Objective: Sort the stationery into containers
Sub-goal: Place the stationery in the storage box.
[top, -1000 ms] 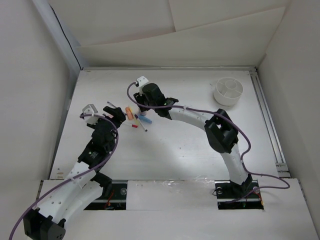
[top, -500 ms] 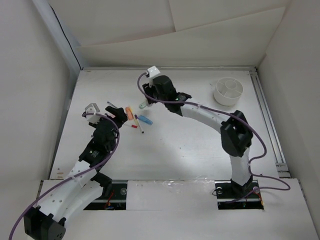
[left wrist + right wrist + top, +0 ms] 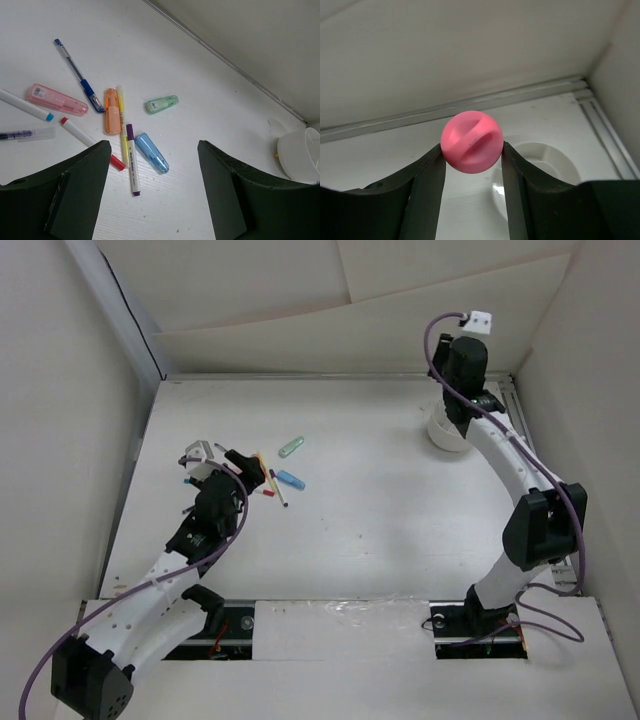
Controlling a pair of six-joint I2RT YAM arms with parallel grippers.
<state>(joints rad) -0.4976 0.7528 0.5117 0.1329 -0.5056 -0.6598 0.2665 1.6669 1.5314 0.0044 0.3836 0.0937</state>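
Observation:
The divided cup's opening point(image 3: 546, 158) is below my right gripper, to its right in the wrist view, so I need to shift that way, lower and release the pink-capped tube point(image 3: 472, 142).
My right gripper point(image 3: 462, 412) is at the far right, over the round white divided cup point(image 3: 440, 436), which it partly hides. In the right wrist view it point(image 3: 472, 150) is shut on the pink-capped tube point(image 3: 472, 142). Only the round pink cap shows, end-on, with the cup point(image 3: 545, 156) just behind and below it. My left gripper point(image 3: 245, 470) is open and empty above the stationery pile. In its view point(image 3: 153, 150) lie a blue highlighter point(image 3: 151, 152), a green highlighter point(image 3: 161, 104), an orange highlighter point(image 3: 113, 111), a yellow pen point(image 3: 121, 125), a purple-tipped white pen point(image 3: 132, 160) and a red-capped pen point(image 3: 92, 142).
More items lie left of the pile: a blue pen point(image 3: 79, 75), a pink case point(image 3: 57, 99), a blue-tipped white pen point(image 3: 25, 105) and a clear pen point(image 3: 27, 134). White walls close in the table at the back and sides; a rail point(image 3: 530, 460) runs along the right edge.
My right arm has swung from the stationery pile to the far right over the cup, carrying the pink-capped tube. My left gripper has shifted slightly right, towards the pile.

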